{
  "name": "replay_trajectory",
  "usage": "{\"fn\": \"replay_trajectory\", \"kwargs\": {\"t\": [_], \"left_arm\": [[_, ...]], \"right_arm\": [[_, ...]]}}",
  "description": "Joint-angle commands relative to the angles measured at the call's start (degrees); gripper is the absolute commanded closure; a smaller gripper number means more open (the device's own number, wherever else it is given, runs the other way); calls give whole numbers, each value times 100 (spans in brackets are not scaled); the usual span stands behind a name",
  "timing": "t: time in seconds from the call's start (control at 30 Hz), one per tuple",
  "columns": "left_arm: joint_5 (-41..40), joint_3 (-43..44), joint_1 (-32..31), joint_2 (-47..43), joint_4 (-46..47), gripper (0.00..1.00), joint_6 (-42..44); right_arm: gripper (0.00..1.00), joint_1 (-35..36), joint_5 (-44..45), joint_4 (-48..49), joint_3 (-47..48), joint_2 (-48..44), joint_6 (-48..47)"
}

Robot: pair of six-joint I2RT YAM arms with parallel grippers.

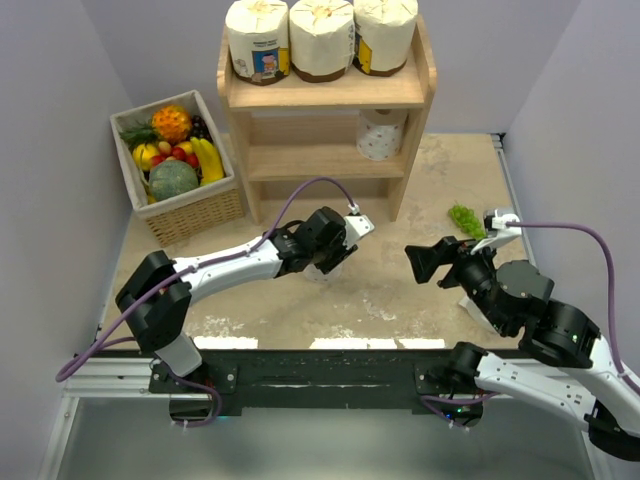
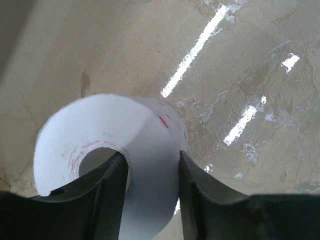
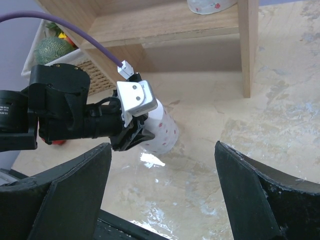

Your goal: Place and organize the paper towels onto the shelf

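Observation:
Next, my left gripper lifts the held roll outward onto the shelf's middle level, which has free board (image 1: 319,159) beside its one dotted roll.
Three large cream rolls (image 1: 258,40) (image 1: 322,38) (image 1: 385,35) stand on the top board of the wooden shelf (image 1: 300,160). A small dotted roll (image 1: 380,135) stands on the middle tier at the right; its base shows in the right wrist view (image 3: 205,5). My left gripper (image 1: 330,260) (image 2: 152,170) is shut on another small dotted roll (image 2: 145,125) (image 3: 164,130), one finger in its core and one outside, low over the table in front of the shelf. My right gripper (image 1: 420,262) (image 3: 162,145) is open and empty, to the right of that roll.
A wicker fruit basket (image 1: 200,212) stands left of the shelf. Green grapes (image 1: 465,220) lie on the table right of the shelf. A white object (image 1: 468,302) shows partly under my right arm. Purple walls close in both sides.

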Motion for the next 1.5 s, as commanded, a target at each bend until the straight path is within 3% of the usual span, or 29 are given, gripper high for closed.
{"fn": "replay_trajectory", "kwargs": {"t": [0.0,0.27,0.67,0.97,1.17,1.47], "left_arm": [[-46,237,-11,75,-100,61,-119],[-538,764,-11,-180,-504,63,56],[-1232,3065,-2,-110,-1375,62,768],[-1645,4139,-2,242,-1191,62,1348],[-1909,4421,-2,400,-919,62,1656],[-2146,4045,77,619,-119,60,2218]], "right_arm": [[12,11,107,150,-54,-25,109],[12,11,133,167,-27,19,47],[11,20,125,282,-19,204,38],[11,20,160,194,87,283,38],[11,20,169,168,148,309,-6],[11,11,151,194,263,389,-67]]}}
